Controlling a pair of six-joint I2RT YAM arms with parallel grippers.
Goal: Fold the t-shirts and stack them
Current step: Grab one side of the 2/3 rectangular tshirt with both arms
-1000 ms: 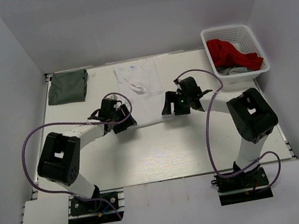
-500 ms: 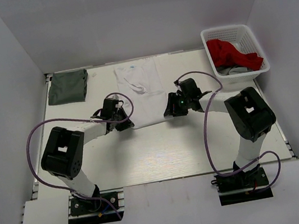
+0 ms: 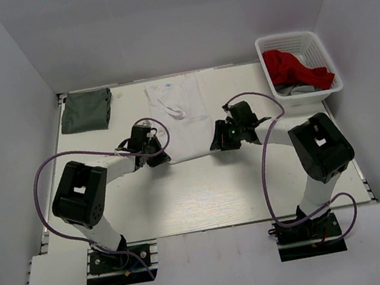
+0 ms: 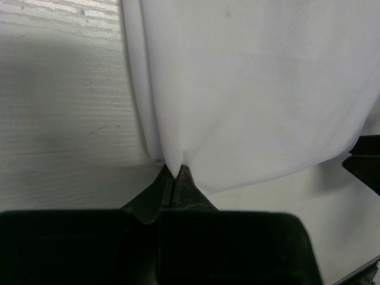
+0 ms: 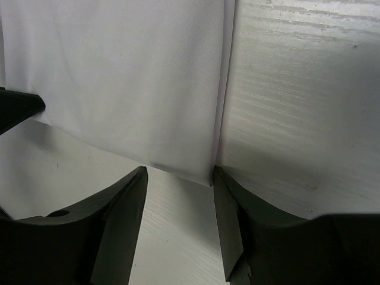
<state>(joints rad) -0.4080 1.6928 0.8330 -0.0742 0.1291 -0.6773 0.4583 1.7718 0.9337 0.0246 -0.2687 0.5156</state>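
My left gripper should lift next, carry the t-shirt's pinched corner outward and let it go over the white t-shirt's far part [image 3: 158, 99], because the t-shirt lies in a long strip.
A white t-shirt [image 3: 182, 118] lies flat, folded into a long strip, in the middle of the table. My left gripper [image 3: 161, 158] is at its near left corner, and the left wrist view shows it [image 4: 176, 172] shut on a pinch of the white t-shirt [image 4: 255, 89]. My right gripper [image 3: 217, 143] is at the near right corner. In the right wrist view it [image 5: 180, 173] is open, with the corner of the white t-shirt [image 5: 124, 77] just at the tip of the right-hand finger [image 5: 224, 202].
A folded grey-green t-shirt [image 3: 86, 110] lies at the back left. A white basket [image 3: 294, 38] at the back right holds a red t-shirt [image 3: 294, 67] over a grey one. Purple cables loop over both arms.
My left gripper has come down to the shirt's near left corner and shut on it. My right gripper has narrowed and settled at the near right corner.
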